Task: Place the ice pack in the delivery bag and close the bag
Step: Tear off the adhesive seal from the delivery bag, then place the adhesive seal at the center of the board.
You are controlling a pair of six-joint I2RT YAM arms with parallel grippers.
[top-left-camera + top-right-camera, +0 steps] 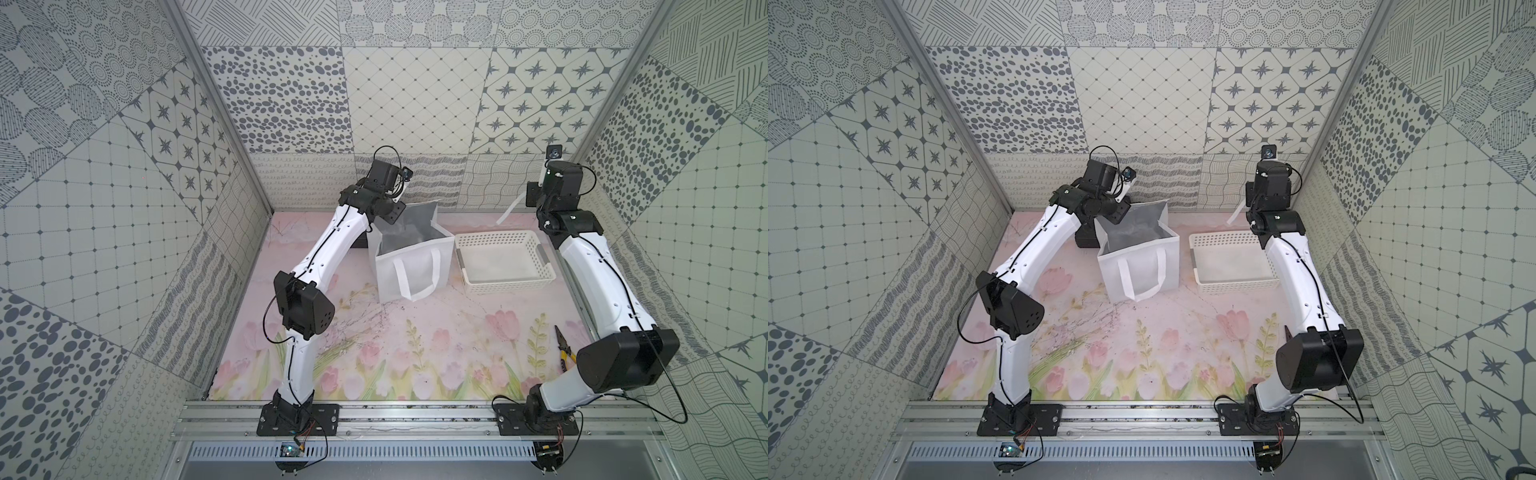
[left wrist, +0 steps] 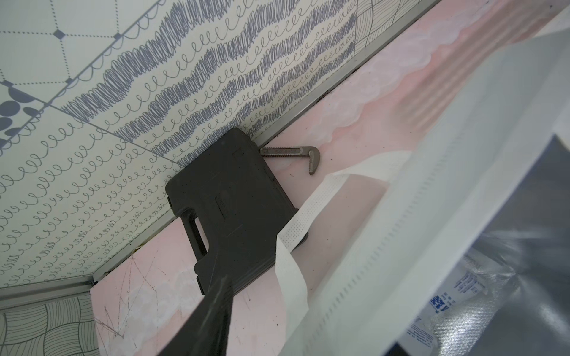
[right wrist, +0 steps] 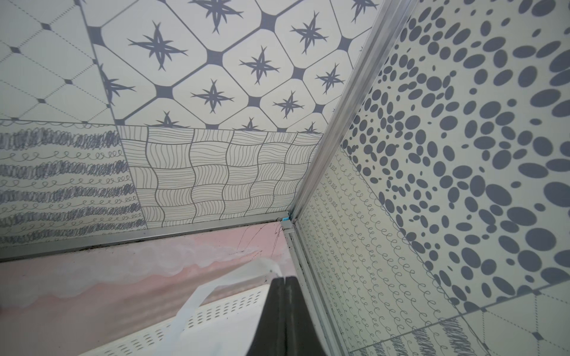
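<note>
My right gripper next moves back and down to the clear tabletop (image 1: 486,328) beside the basket's near edge, then releases the adhesive seal there.
The delivery bag (image 1: 415,266) (image 1: 1138,266) stands open at mid-table, its flap raised at the back. In the left wrist view the ice pack (image 2: 444,308), a clear pouch with blue print, lies inside against the silver lining, held by nothing. My left gripper (image 1: 390,210) hovers at the bag's far left rim and is open. One dark finger (image 2: 212,305) shows outside the bag wall (image 2: 401,215). My right gripper (image 3: 283,279) (image 1: 530,195) is raised behind the basket, shut on the thin white adhesive seal.
A black hard case (image 2: 234,197) (image 1: 359,241) lies behind the bag by the back wall, with a metal wrench jaw (image 2: 296,152) beside it. A white perforated basket (image 1: 505,266) sits right of the bag. Yellow-handled pliers (image 1: 565,353) lie near the right arm.
</note>
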